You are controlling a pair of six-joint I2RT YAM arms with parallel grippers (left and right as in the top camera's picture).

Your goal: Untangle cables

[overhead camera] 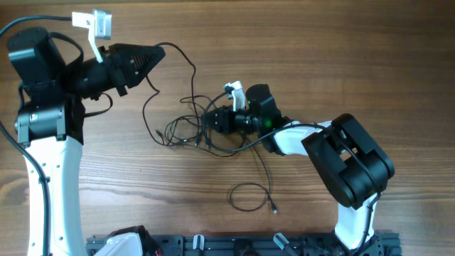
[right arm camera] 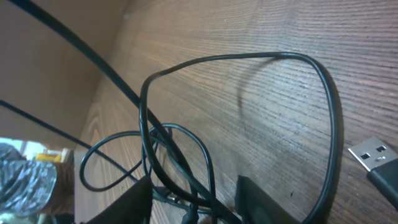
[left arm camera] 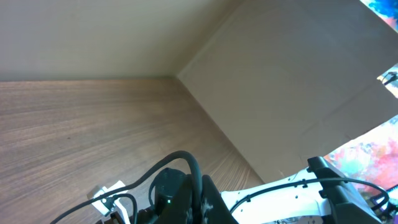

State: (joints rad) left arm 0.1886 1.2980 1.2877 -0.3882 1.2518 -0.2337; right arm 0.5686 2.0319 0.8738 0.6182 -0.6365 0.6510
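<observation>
Clear tabletop lies to the left in the overhead view, so my left gripper should pull the piece of cable off the tangle that way, lower and release.
The cables [overhead camera: 186, 128] lie as a loose black tangle at mid-table. One strand [overhead camera: 186, 60] rises from it to my left gripper [overhead camera: 158, 51], which is shut on it above the table at the upper left. In the left wrist view the fingers [left arm camera: 198, 186] are pressed together with the strand between them. My right gripper [overhead camera: 213, 121] is low in the right side of the tangle. In the right wrist view it [right arm camera: 196, 202] is open with several strands [right arm camera: 249, 56] crossing between its fingers. A USB plug [right arm camera: 372, 155] lies to the right.
A cable loop [overhead camera: 249, 195] running out of the tangle, with a small plug [overhead camera: 275, 210], lies nearer the front of the wooden table. A black rail [overhead camera: 242, 245] runs along the front edge. A cardboard wall [left arm camera: 298, 93] stands behind the table.
</observation>
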